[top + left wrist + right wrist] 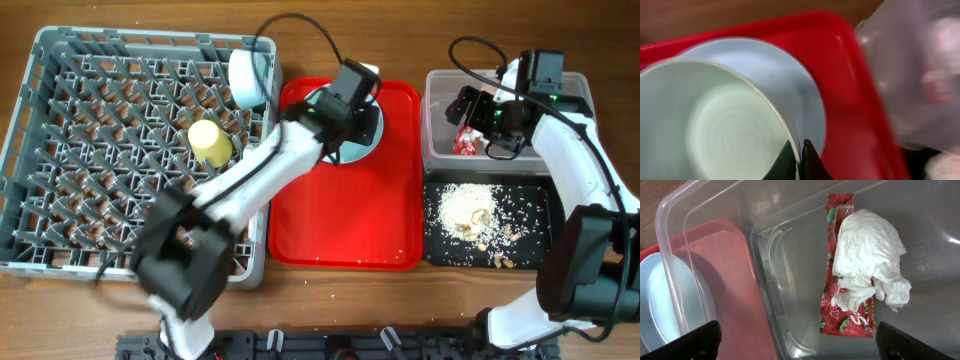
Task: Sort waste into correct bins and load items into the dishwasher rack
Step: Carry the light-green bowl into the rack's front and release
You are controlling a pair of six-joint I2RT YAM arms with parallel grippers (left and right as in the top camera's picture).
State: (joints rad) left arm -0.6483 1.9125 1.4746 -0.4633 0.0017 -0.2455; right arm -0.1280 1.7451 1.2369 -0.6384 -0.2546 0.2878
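Note:
The pale green bowl goes up in my left gripper and back over the grey rack next, then comes down, tilting, beside the yellow-green cup.
My left gripper [340,105] [799,161] is shut on the rim of the pale green bowl [715,125], which hangs above the light blue plate [795,85] [362,135] on the red tray. My right gripper [483,125] [800,345] is open and empty above the clear tub [440,110] [785,280]. In the tub a crumpled white tissue [867,260] lies on the red snack wrapper [847,317] [465,142]. Rice scraps [470,210] lie in the black tray [540,240]. The grey rack [60,150] holds the yellow-green cup [210,142] and the light blue bowl [248,75]. Fork and spoon are out of view.
The red serving tray [340,215] [855,100] lies between the rack and the two bins. The left arm stretches diagonally over the rack's front right corner. The right arm comes in along the table's right side, past the black tray.

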